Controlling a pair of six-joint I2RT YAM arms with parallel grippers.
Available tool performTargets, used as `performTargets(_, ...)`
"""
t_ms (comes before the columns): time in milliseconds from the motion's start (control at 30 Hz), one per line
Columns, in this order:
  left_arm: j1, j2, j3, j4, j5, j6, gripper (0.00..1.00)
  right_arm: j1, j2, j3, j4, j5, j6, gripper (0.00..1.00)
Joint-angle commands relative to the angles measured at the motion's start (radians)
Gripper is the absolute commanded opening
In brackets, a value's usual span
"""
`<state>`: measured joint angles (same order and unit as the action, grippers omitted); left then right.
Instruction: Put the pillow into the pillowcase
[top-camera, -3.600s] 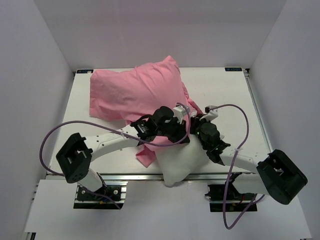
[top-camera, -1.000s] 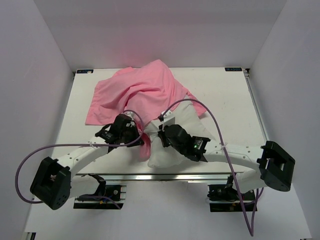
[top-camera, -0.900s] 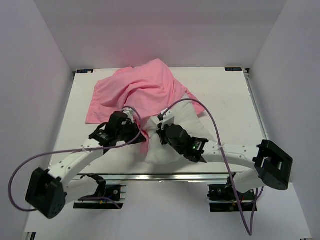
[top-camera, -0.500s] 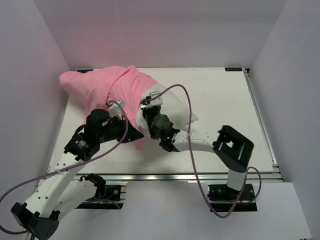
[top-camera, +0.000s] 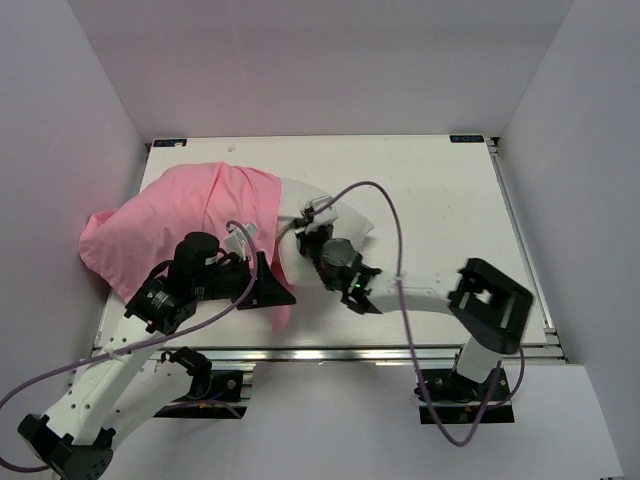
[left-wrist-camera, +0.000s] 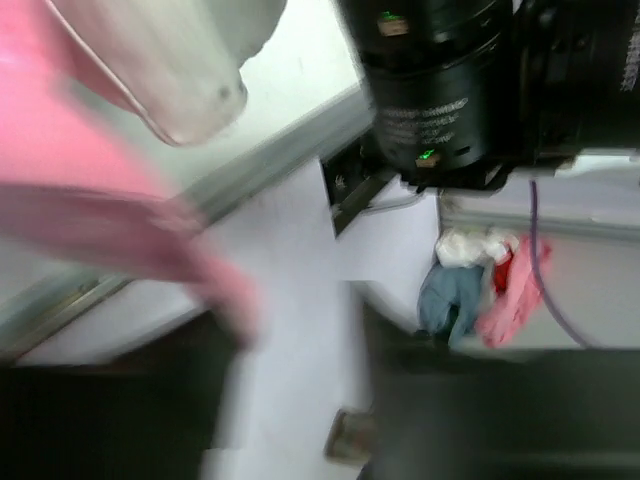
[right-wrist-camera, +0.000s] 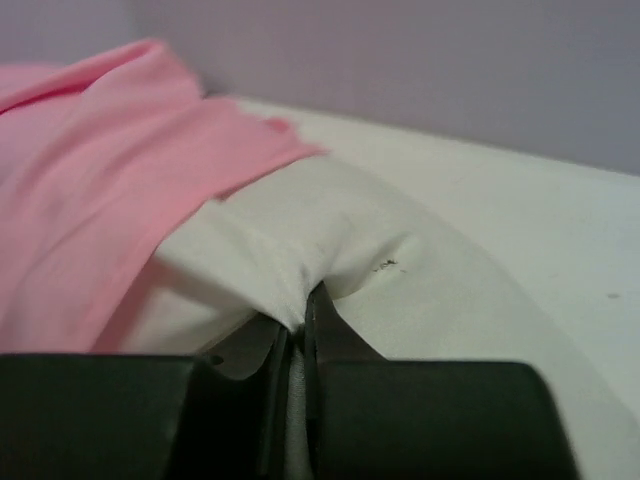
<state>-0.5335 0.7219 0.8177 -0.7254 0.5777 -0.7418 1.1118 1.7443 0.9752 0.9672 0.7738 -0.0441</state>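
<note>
My left gripper is to go outward next, turn its fingers down and lower onto the hem's far part (top-camera: 274, 191), because the end of the white pillow sticks out past the pink hem.
The pink pillowcase (top-camera: 170, 225) lies bunched over the table's left side and covers most of the white pillow (top-camera: 340, 215), whose right end sticks out of it. My right gripper (top-camera: 308, 236) is shut on a pinch of the pillow's fabric (right-wrist-camera: 360, 250) next to the pink edge (right-wrist-camera: 90, 190); the fold runs between the closed fingers at the gripper (right-wrist-camera: 303, 300). My left gripper (top-camera: 272, 290) is near the table's front edge, fingers spread. Its wrist view is blurred: the gripper (left-wrist-camera: 295, 335) holds nothing, and a pink strip (left-wrist-camera: 120, 215) trails off by its left finger.
The white table (top-camera: 450, 210) has a metal rail (top-camera: 330, 352) along its front edge and walls close on three sides. Purple cables (top-camera: 385, 215) loop over both arms. The right arm's black body (left-wrist-camera: 440, 90) hangs close to my left gripper.
The pillowcase has been dragged left and lies lower, over more of the pillow. My left gripper has opened and let go of the pink edge. The right gripper keeps its pinch.
</note>
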Motion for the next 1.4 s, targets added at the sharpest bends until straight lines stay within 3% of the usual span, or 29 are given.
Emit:
performTargets(0,-0.023,0.036,0.069,-0.054,0.082,0.028,0.93,-0.020,-0.210,-0.153,-0.167,-0.370,0.194,0.23)
performTargets(67,-0.025,0.086,0.142,-0.135,0.006,0.070,0.98,-0.020,-0.270,-0.231,-0.258,-0.494,0.237,0.55)
performTargets(100,-0.025,0.102,0.232,-0.163,-0.031,0.100,0.98,-0.020,-0.331,-0.251,-0.306,-0.571,0.269,0.82)
performTargets(133,-0.025,0.120,0.280,-0.192,-0.077,0.114,0.98,-0.021,-0.359,-0.265,-0.390,-0.590,0.280,0.88)
performTargets(200,-0.025,0.166,0.415,-0.252,-0.227,0.139,0.98,-0.027,-0.447,-0.294,-0.471,-0.591,0.308,0.89)
performTargets(400,-0.025,0.325,0.627,-0.299,-0.631,0.147,0.98,-0.156,-0.650,-0.293,-0.755,-0.646,0.366,0.89)
performTargets(567,-0.025,0.494,0.736,-0.330,-0.763,0.215,0.98,-0.343,-0.715,-0.259,-0.862,-0.714,0.368,0.89)
performTargets(700,-0.025,0.695,0.866,-0.385,-0.924,0.291,0.98,-0.492,-0.620,-0.150,-0.939,-0.786,0.349,0.90)
performTargets(867,-0.023,1.009,1.135,-0.521,-1.053,0.370,0.93,-0.683,-0.455,-0.003,-0.886,-1.115,0.255,0.89)
performTargets(967,-0.023,1.102,1.235,-0.590,-1.140,0.401,0.91,-0.711,-0.292,0.101,-0.837,-1.231,0.190,0.89)
performTargets(1100,-0.023,1.143,1.212,-0.609,-1.155,0.407,0.91,-0.731,-0.123,0.251,-0.860,-1.367,0.185,0.89)
performTargets(1300,-0.019,1.146,1.085,-0.620,-1.171,0.375,0.86,-0.727,0.012,0.292,-0.759,-1.450,0.248,0.89)
performTargets(1367,-0.013,1.149,1.065,-0.626,-1.184,0.354,0.77,-0.715,0.041,0.296,-0.721,-1.487,0.240,0.89)
